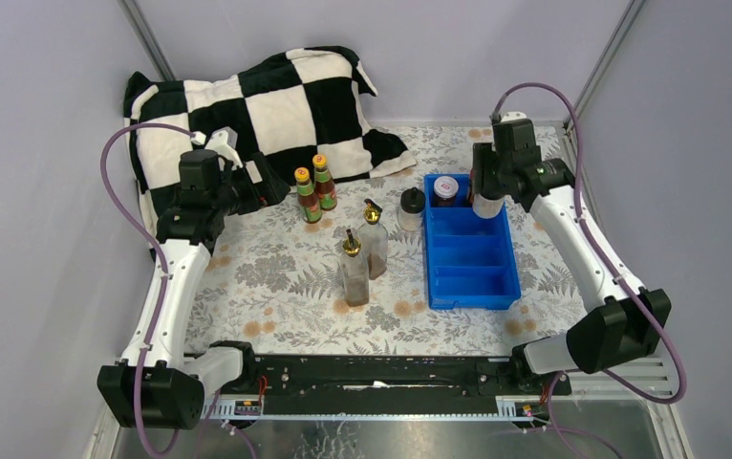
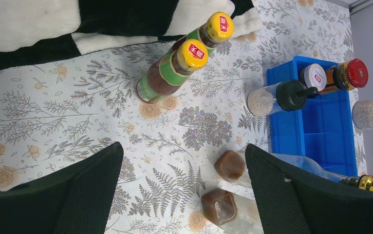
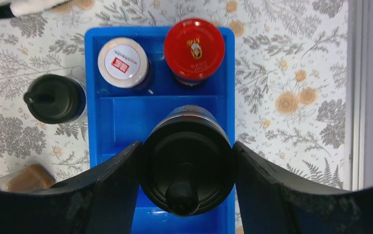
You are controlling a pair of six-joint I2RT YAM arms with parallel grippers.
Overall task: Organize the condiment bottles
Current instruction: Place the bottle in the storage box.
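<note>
The robot's right gripper will next lower the shaker into the end of the tray's second section by the red-lidded jar and let go of the shaker's cap, because that section is empty.
Two orange-capped dark sauce bottles (image 1: 312, 191) stand side by side near the pillow, also in the left wrist view (image 2: 192, 54). My left gripper (image 1: 269, 184) is open and empty, just left of them (image 2: 184, 190). Two tall clear gold-spouted bottles (image 1: 362, 253) stand mid-table. One black-capped shaker (image 1: 411, 206) stands left of the blue tray (image 1: 510, 277). My right gripper (image 3: 187, 165) is shut on the other black-capped shaker (image 3: 188, 146) over the tray's second compartment. The white-lidded jar (image 3: 122, 62) and red-lidded jar (image 3: 194, 48) stand in the far compartment.
A black-and-white checked pillow (image 1: 267, 105) lies at the back left, close behind the sauce bottles. The tray's two near compartments (image 1: 472, 273) hold nothing. Enclosure walls and metal posts ring the flower-patterned table.
</note>
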